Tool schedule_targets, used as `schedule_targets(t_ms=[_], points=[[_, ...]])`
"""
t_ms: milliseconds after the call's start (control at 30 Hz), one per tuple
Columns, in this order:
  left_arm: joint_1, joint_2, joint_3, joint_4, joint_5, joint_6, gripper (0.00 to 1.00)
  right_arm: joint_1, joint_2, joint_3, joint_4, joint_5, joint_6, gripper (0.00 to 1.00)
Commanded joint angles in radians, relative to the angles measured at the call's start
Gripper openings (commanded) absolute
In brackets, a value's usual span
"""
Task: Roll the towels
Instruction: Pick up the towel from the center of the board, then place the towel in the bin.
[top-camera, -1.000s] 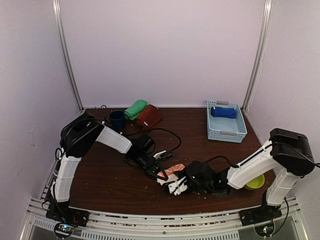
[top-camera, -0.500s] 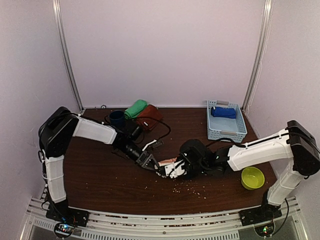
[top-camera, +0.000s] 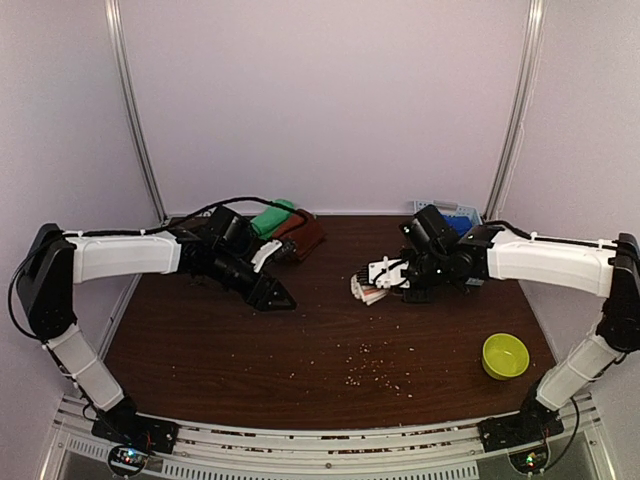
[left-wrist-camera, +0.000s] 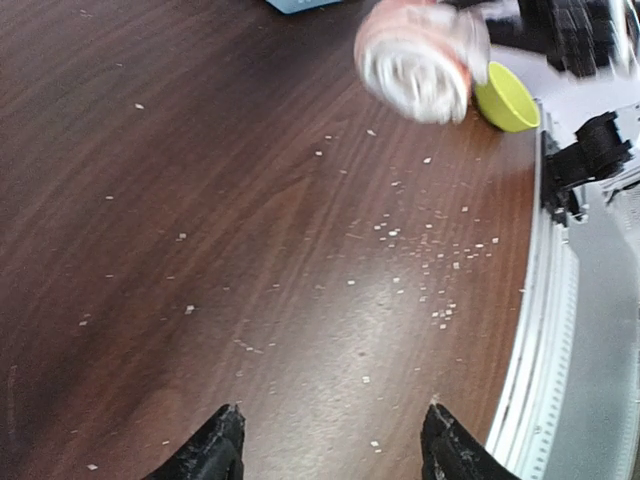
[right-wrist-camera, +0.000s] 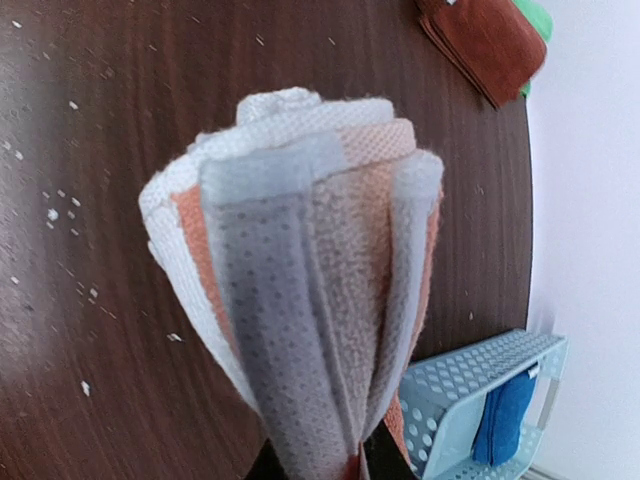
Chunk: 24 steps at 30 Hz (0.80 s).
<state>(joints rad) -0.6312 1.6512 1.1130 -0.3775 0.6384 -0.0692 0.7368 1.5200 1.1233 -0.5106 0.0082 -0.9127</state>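
The finished roll swings outward in my right gripper to the basket (top-camera: 452, 213) next, to its right in the top view. The roll then comes down beside the blue towel for release.
A rolled orange-and-white towel (top-camera: 368, 287) hangs above the table with my right gripper (top-camera: 384, 279) shut on it. In the right wrist view the roll (right-wrist-camera: 300, 250) fills the middle of the frame and hides my fingertips. It shows blurred at the top of the left wrist view (left-wrist-camera: 420, 65). My left gripper (top-camera: 276, 297) is open and holds nothing, well left of the roll, low over bare wood (left-wrist-camera: 332, 432). A folded maroon towel (top-camera: 302, 236) (right-wrist-camera: 485, 40) and a green towel (top-camera: 268, 218) lie at the back left. A blue towel (top-camera: 461, 223) (right-wrist-camera: 505, 420) sits in the basket.
The pale blue basket (top-camera: 448, 208) (right-wrist-camera: 470, 380) stands at the back right, partly behind my right arm. A yellow-green bowl (top-camera: 503, 355) (left-wrist-camera: 505, 95) sits at the front right. Pale crumbs (top-camera: 368, 365) are scattered over the dark wooden table (top-camera: 200, 350).
My left gripper opened, let go of the orange towel and drew back to the left. My right gripper lifted the roll and carried it right and toward the back, nearer the basket.
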Motion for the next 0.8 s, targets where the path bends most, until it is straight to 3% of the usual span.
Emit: schedule_targets(t_ms=[0, 367, 767], points=[[-0.002, -0.064, -0.036, -0.001, -0.123, 0.083, 0.62, -0.147, 0.003, 0.083, -0.097, -0.008, -0.076, 0.04], [-0.001, -0.122, -0.088, 0.052, -0.112, 0.111, 0.6, -0.493, 0.209, 0.351, -0.086, -0.002, -0.199, 0.04], [-0.002, -0.119, -0.097, 0.066, -0.093, 0.113, 0.58, -0.6, 0.542, 0.586, -0.06, 0.057, -0.246, 0.04]])
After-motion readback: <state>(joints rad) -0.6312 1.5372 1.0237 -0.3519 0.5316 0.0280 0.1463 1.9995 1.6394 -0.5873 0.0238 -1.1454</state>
